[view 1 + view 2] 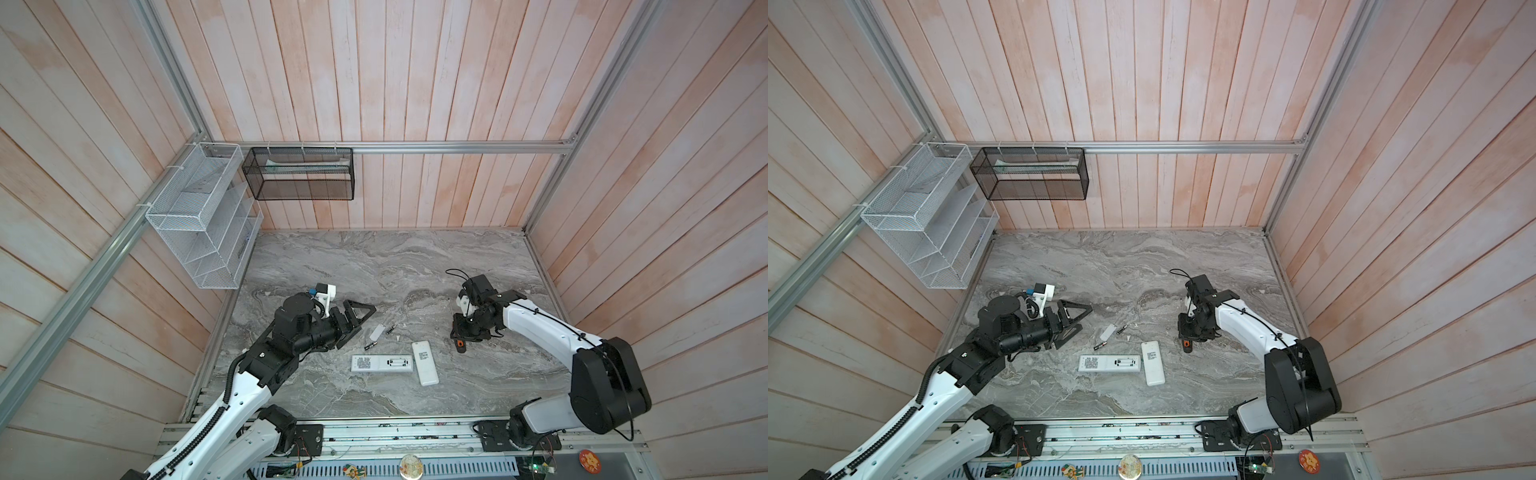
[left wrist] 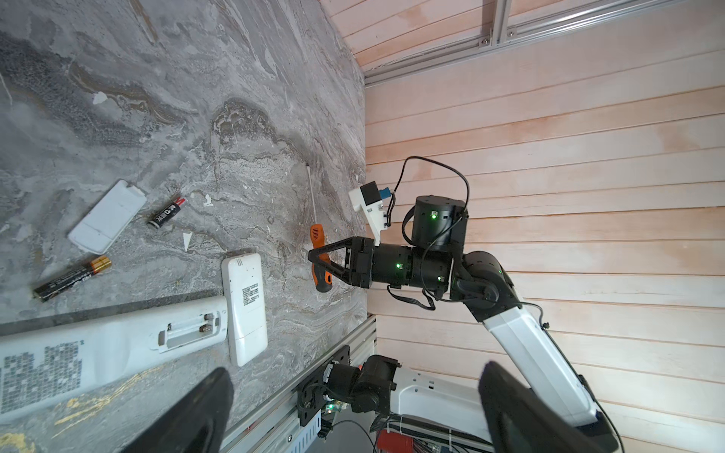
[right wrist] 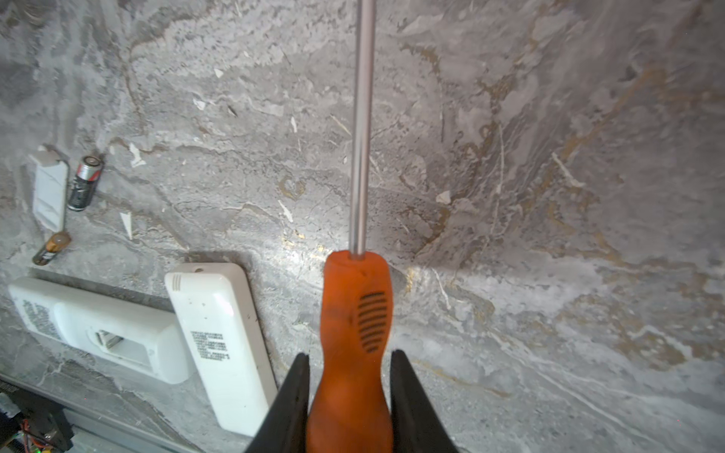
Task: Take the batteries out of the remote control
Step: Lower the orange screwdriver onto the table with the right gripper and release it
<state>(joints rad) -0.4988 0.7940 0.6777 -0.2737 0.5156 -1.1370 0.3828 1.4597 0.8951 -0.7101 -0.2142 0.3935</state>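
Note:
I should move my right gripper down onto the bare marble below it and let go of the orange-handled screwdriver (image 3: pixel 353 313), since both batteries already lie loose outside the remote control's open compartment.
Two batteries (image 1: pixel 370 345) (image 1: pixel 390 330) lie loose on the marble, one black with gold marks, the other black with red, also in the left wrist view (image 2: pixel 72 277) (image 2: pixel 166 213). Between them rests a white cover (image 2: pixel 108 215). A long white remote control (image 1: pixel 382 363) lies back-up; its open compartment (image 2: pixel 188 329) shows bare contacts. A second remote (image 1: pixel 424 363) lies beside it with its back shut. My left gripper (image 1: pixel 363 322) hovers left of the batteries, open and holding nothing. My right gripper (image 3: pixel 349 357) is shut on an orange-handled screwdriver (image 3: pixel 353 313), right of the remotes.
A white wire basket (image 1: pixel 199 216) and a black mesh basket (image 1: pixel 299 174) hang on the back-left walls. Small white chips (image 2: pixel 187 240) dot the marble near the batteries. Wooden walls close three sides; an aluminium rail (image 1: pixel 395 432) runs along the front edge.

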